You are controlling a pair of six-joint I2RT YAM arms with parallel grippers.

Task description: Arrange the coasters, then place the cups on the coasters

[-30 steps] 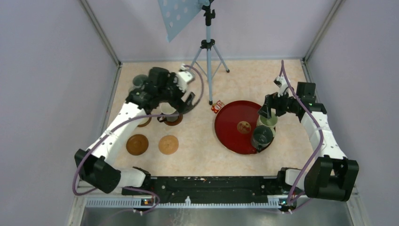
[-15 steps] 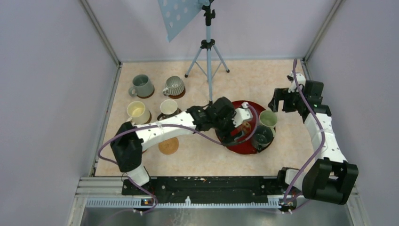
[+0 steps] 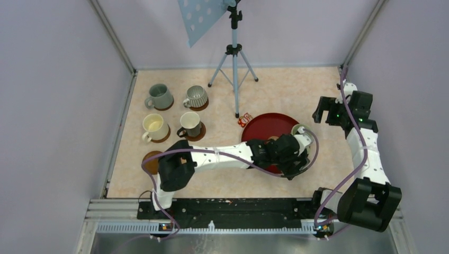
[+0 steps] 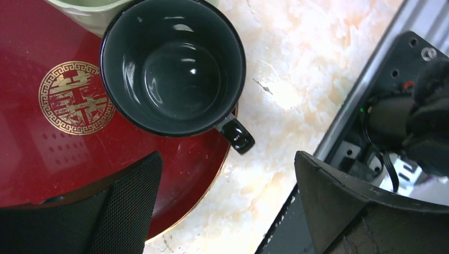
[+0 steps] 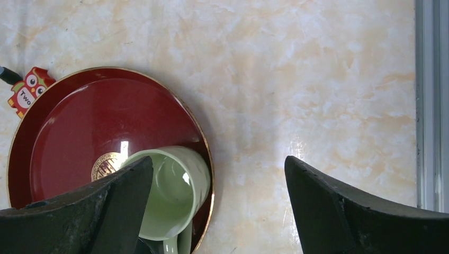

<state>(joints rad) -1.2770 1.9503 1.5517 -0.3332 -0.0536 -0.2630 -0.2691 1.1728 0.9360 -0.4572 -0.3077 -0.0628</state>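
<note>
The left gripper turns, lowers and closes its fingers around the dark teal cup's handle point(image 4: 238, 137) next, since the handle sticks out at a slant over the tray's rim.
Four cups stand on coasters at the back left: grey-green point(image 3: 159, 97), ribbed grey point(image 3: 196, 96), cream point(image 3: 153, 125) and white point(image 3: 189, 123). A bare coaster point(image 3: 149, 160) peeks out beside my left arm. On the red tray point(image 3: 265, 127) stand a pale green cup point(image 5: 169, 193) and a dark teal cup point(image 4: 172, 66), its handle point(image 4: 237, 135) over the tray's rim. My left gripper point(image 4: 226, 156) hangs open just above and beside the teal cup, nothing between its fingers. My right gripper point(image 5: 218, 159) is open, raised to the right of the pale green cup.
A tripod point(image 3: 233, 63) stands at the back centre. A small owl tag point(image 5: 26, 90) lies at the tray's far-left rim. A metal rail point(image 5: 431, 106) edges the table on the right. My left arm lies stretched across the middle of the table.
My left arm swung from the white cup at the left across to the tray's teal cup. My right gripper lifted off the pale green cup and drew back to the right, opening a little wider.
</note>
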